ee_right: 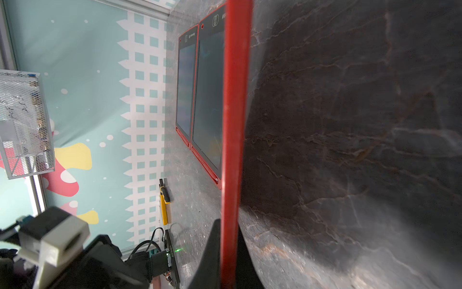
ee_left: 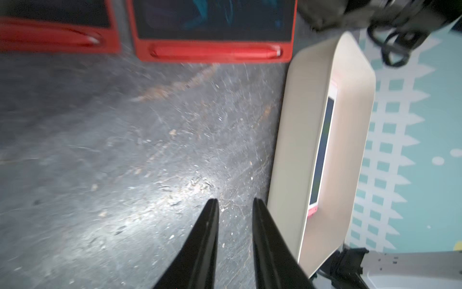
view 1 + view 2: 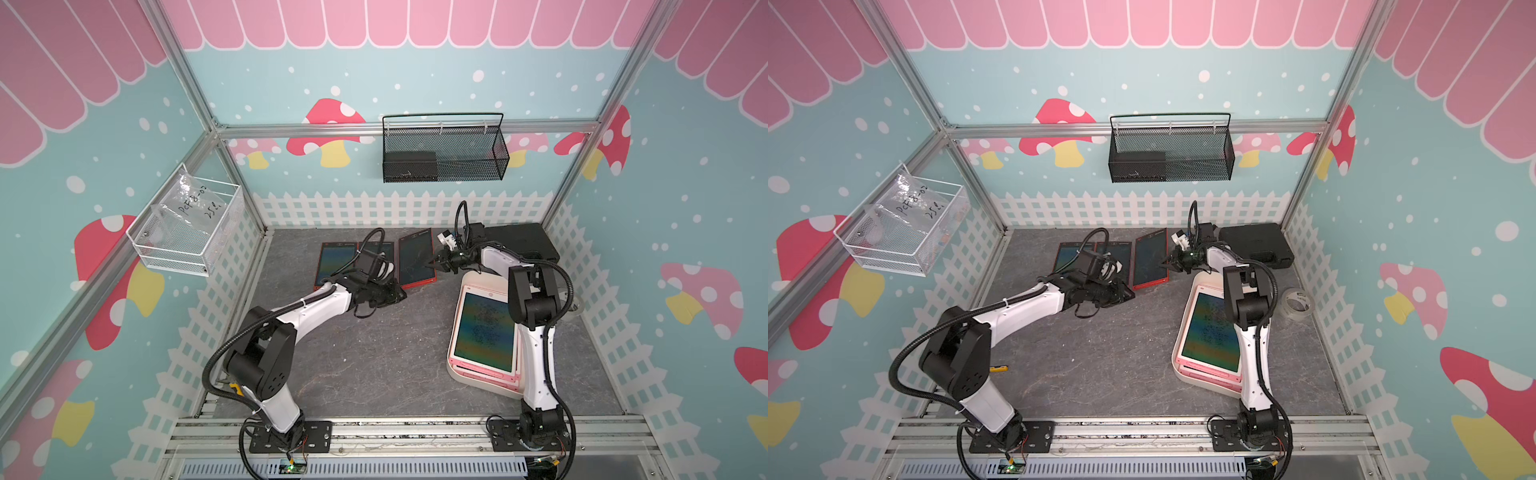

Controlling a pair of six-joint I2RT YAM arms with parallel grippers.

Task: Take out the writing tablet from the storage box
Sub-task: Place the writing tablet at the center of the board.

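My right gripper lowers the red-framed writing tablet's held edge toward the bare tabletop below and releases it there next, since that edge still stands raised over its shadow.
The cream-white storage box [image 3: 457, 370] sits at the right of the table and holds stacked pink-framed writing tablets [image 3: 484, 328]. My right gripper [image 3: 436, 262] is shut on the right edge of a red-framed writing tablet [image 3: 417, 257] at the back of the table. In the right wrist view that red edge [image 1: 235, 125] runs between the jaws. Two more red tablets [image 3: 332, 262] lie flat to its left. My left gripper [image 3: 399, 296] hovers low by the held tablet's near corner. Its fingers [image 2: 260, 225] stand slightly apart over bare table, beside the box wall [image 2: 295, 150].
A black hard case [image 3: 523, 243] stands at the back right behind the right arm. A tape roll [image 3: 1298, 301] lies by the right wall. A yellow knife [image 3: 998, 368] lies near the left arm's base. A black mesh basket [image 3: 444, 149] and a white wire basket [image 3: 187, 228] hang on the walls.
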